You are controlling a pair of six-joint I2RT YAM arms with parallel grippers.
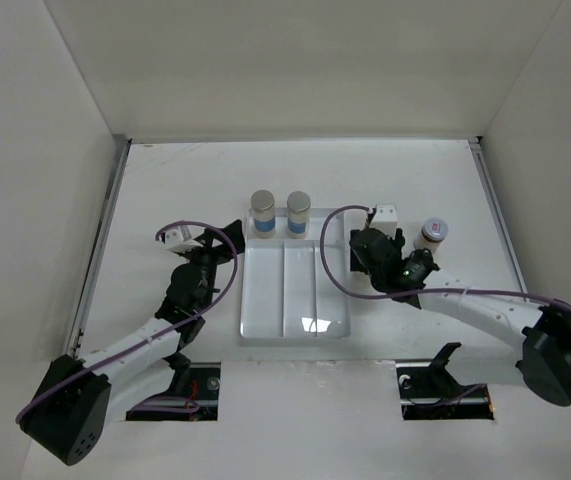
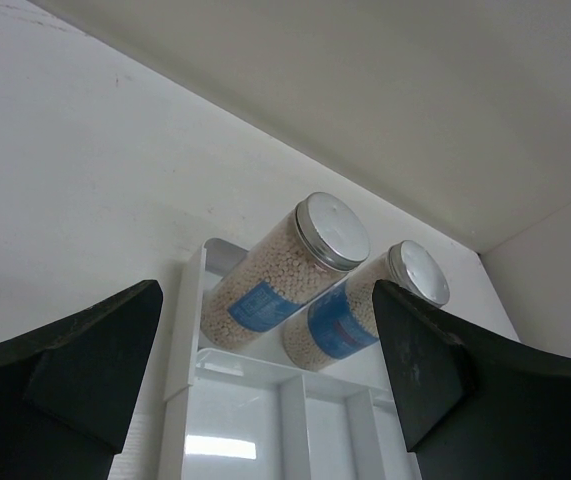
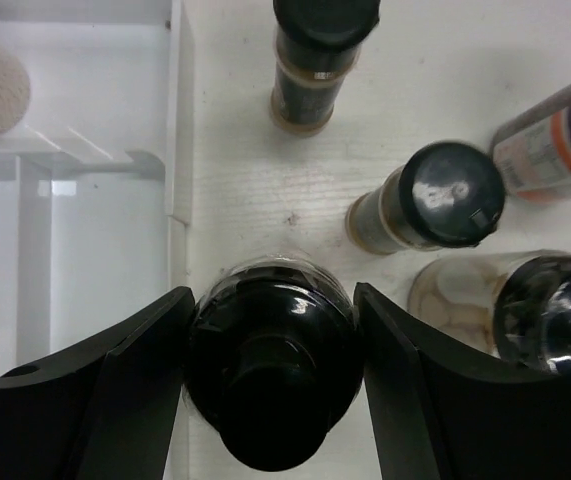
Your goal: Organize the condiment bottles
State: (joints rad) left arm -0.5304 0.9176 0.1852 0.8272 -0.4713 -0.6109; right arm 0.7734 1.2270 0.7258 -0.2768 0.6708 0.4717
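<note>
Next, my right gripper should rise, move outward over the tray's side, lower and release the jar in the far compartment's empty end [image 1: 328, 226] [image 3: 100, 85], as silver-lidded jars leave room there.
Two silver-lidded jars with blue labels [image 1: 262, 213] [image 1: 298, 213] stand side by side at the far end of the white tray [image 1: 265, 310]; they also show in the left wrist view [image 2: 283, 283] [image 2: 350, 315]. My left gripper [image 1: 208, 243] is open and empty just left of the tray, its jaws wide apart [image 2: 265, 340]. My right gripper [image 1: 367, 250] is shut on a black-capped jar [image 3: 273, 370] that is held up in the air just right of the tray's edge. A pink-lidded jar [image 1: 430, 233] stands to the right.
Around the held jar stand two black-capped jars [image 3: 315, 60] [image 3: 433, 198], an orange-labelled jar [image 3: 555, 140] and another dark-capped jar [image 3: 550, 310]. The tray's wall [image 3: 177, 150] is close on the left. White walls enclose the table.
</note>
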